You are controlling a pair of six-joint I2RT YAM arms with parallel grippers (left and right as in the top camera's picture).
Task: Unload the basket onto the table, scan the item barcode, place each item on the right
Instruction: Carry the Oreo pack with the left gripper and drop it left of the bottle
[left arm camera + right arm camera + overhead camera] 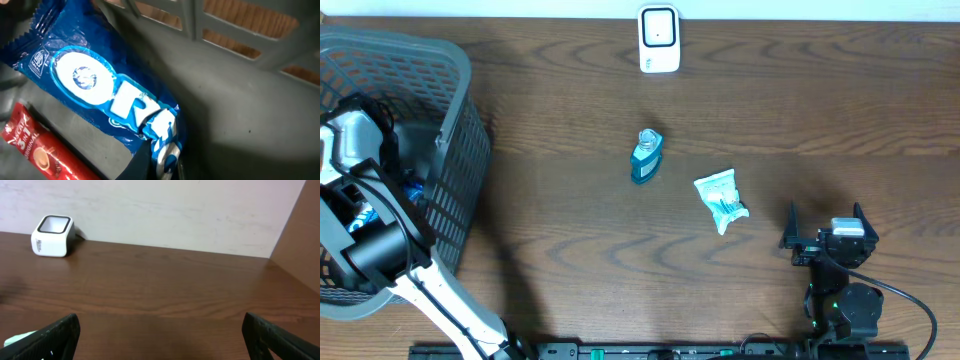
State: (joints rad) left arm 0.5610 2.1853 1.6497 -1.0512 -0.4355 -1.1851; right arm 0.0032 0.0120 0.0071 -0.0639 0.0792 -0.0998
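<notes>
My left gripper has bare tabletop by the teal bottle to its right in the overhead view, so I will rise over the basket's side, cross, lower and release.
Inside the grey basket (240,85), my left gripper (162,160) is shut on the crumpled end of a blue and white snack packet (100,95). The packet lies slanted on the basket floor. In the overhead view the left arm reaches down into the basket (445,70), and only a bit of the blue packet (415,192) shows. The white barcode scanner (659,39) stands at the table's far edge, also seen in the right wrist view (52,235). My right gripper (825,218) rests open at the front right, with nothing between its fingers (57,335).
A red coffee sachet (40,150) lies beside the blue packet in the basket. A teal bottle (646,156) and a white and green packet (721,200) lie mid-table. The basket walls stand close around my left gripper.
</notes>
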